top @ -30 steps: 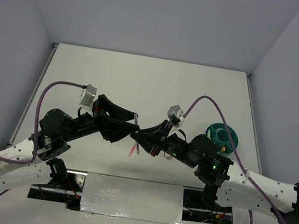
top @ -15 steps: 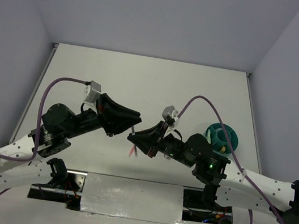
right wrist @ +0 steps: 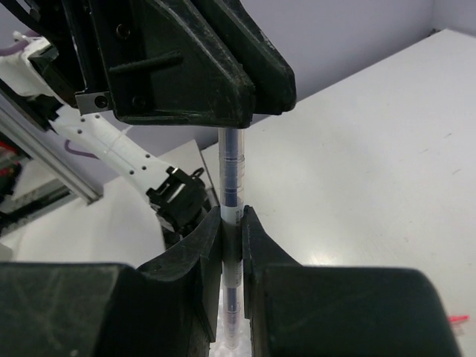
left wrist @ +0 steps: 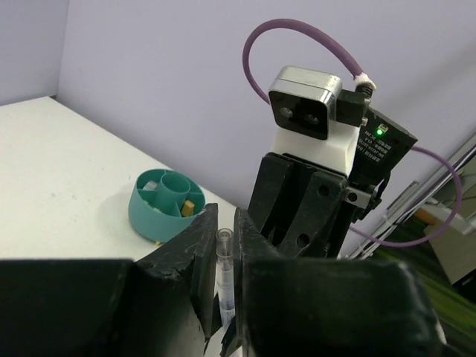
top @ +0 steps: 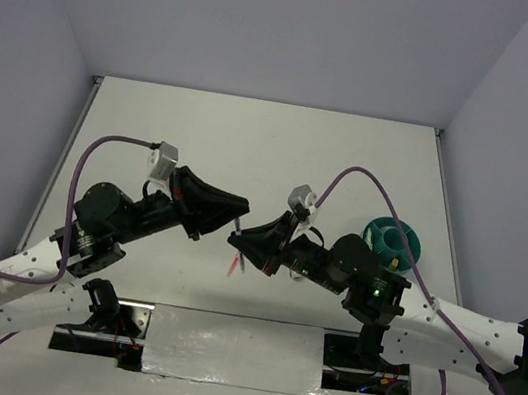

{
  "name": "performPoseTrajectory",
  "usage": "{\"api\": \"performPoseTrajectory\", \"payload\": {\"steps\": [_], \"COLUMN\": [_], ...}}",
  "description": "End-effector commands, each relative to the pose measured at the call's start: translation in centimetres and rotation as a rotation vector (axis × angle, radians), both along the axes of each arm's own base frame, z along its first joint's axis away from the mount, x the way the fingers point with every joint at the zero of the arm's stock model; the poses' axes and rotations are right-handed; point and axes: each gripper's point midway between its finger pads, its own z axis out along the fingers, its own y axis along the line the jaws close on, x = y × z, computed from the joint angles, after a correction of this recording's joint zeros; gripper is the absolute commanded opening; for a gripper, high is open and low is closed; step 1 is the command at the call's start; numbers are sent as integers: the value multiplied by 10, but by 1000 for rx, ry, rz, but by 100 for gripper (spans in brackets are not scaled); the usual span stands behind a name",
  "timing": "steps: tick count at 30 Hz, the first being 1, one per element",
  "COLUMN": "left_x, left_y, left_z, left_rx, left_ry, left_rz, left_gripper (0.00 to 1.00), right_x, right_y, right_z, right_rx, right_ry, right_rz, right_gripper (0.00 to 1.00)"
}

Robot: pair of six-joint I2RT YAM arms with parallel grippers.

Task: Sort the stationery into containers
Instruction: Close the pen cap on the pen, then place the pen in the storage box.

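Observation:
My right gripper should next swing the upright pen to its right in the top view, lower it and let it go, because the teal cup's round section [top: 394, 238] is below the gripper there.
A thin grey pen [right wrist: 232, 175] hangs upright in mid-air between both grippers. My right gripper [right wrist: 232, 216] is shut on the middle of its barrel. My left gripper [left wrist: 223, 216] has its jaws pressed against both sides of the pen's [left wrist: 222, 260] clear end, shut on it. In the top view the two grippers meet tip to tip, left [top: 241, 216] and right [top: 233, 240], above the table's middle. The round teal cup [top: 393, 242] stands to the right, behind the right arm. A yellow-brown block [left wrist: 191, 206] sits in one of its compartments.
A pink-red pen [top: 234, 268] lies on the white table just below the joined grippers. A silvery plate [top: 233, 350] lies between the arm bases at the near edge. Purple cables arch over both wrists. Walls close in the table at the left, back and right.
My left gripper swung its open jaws onto the end of the pen and closed on it. The right gripper kept its hold on the pen and barely shifted.

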Motion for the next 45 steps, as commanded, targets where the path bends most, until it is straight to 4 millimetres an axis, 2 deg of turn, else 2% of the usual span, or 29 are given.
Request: {"api": "performPoseTrajectory", "payload": {"steps": [1,4,5,7,12,13,15,21,23,24,25,26,27,28,29,30,31,32,33,34,35,36,37,38,39,42,43,44,45], "left_x": [-6,-3,-1,-3,-9,-9,-11,-10,0,4,8,24,28,33,41,43,46,48,46,45,42,35,31,27,21,10,8,7,5], "left_y": [-6,-9,-11,-14,-27,-28,-34,-35,-29,-21,-14,-1,12,23,44,55,68,93,110,123,135,152,156,159,159,146,142,139,135], "left_z": [-1,-19,-29,-35,-57,-60,-67,-82,-82,-67,-72,-66,-39,-39,-11,2,3,34,45,40,47,54,53,46,36,-4,-15,-38,-48], "left_rx": [-32,-36,-15,-13,40,53,75,134,141,121,161,159,122,149,103,86,111,46,30,62,42,14,15,37,52,154,182,233,259], "left_ry": [15,81,104,124,151,153,157,169,177,163,194,200,183,201,181,177,196,200,208,227,231,220,210,204,200,214,221,238,244], "left_rz": [-48,-53,-47,-69,-102,-95,-108,-90,-23,22,62,177,232,292,391,435,489,578,622,660,686,703,696,689,656,564,542,529,509], "left_gripper": [0,0,0,0,0,0,0,0,0,0,0,25,45,94,99,99,99,99,99,99,99,99,99,99,99,99,99,99,99], "right_x": [3,11,11,19,20,16,16,28,36,44,47,53,59,67,69,74,82,102,110,118,124,138,146,151,164,171,172,172,174], "right_y": [-4,-17,-19,-19,-9,-10,-3,-8,-4,1,2,-7,-4,-9,-14,-19,-25,-41,-55,-67,-80,-113,-133,-150,-187,-254,-269,-280,-303], "right_z": [59,117,125,146,165,177,177,188,176,153,137,130,93,76,49,37,25,-1,-6,-14,-34,-22,-26,-38,-34,-35,-41,-38,-38], "right_rx": [75,156,162,178,190,209,188,171,119,76,54,59,30,21,2,-14,-39,-93,-103,-105,-132,-87,-104,-129,-122,-126,-128,-107,-107], "right_ry": [-147,-237,-251,-276,-301,-319,-328,-332,-345,-320,-309,-303,-279,-258,-241,-231,-221,-193,-176,-158,-149,-168,-195,-203,-204,-227,-227,-229,-219], "right_rz": [-21,-44,-24,6,72,93,110,78,54,36,22,-29,-48,-100,-126,-162,-212,-334,-397,-444,-480,-622,-710,-789,-969,-1245,-1305,-1353,-1444], "right_gripper": [0,0,0,0,0,0,0,0,0,0,0,0,0,0,0,0,0,0,0,0,0,0,0,0,0,0,0,0,0]}}
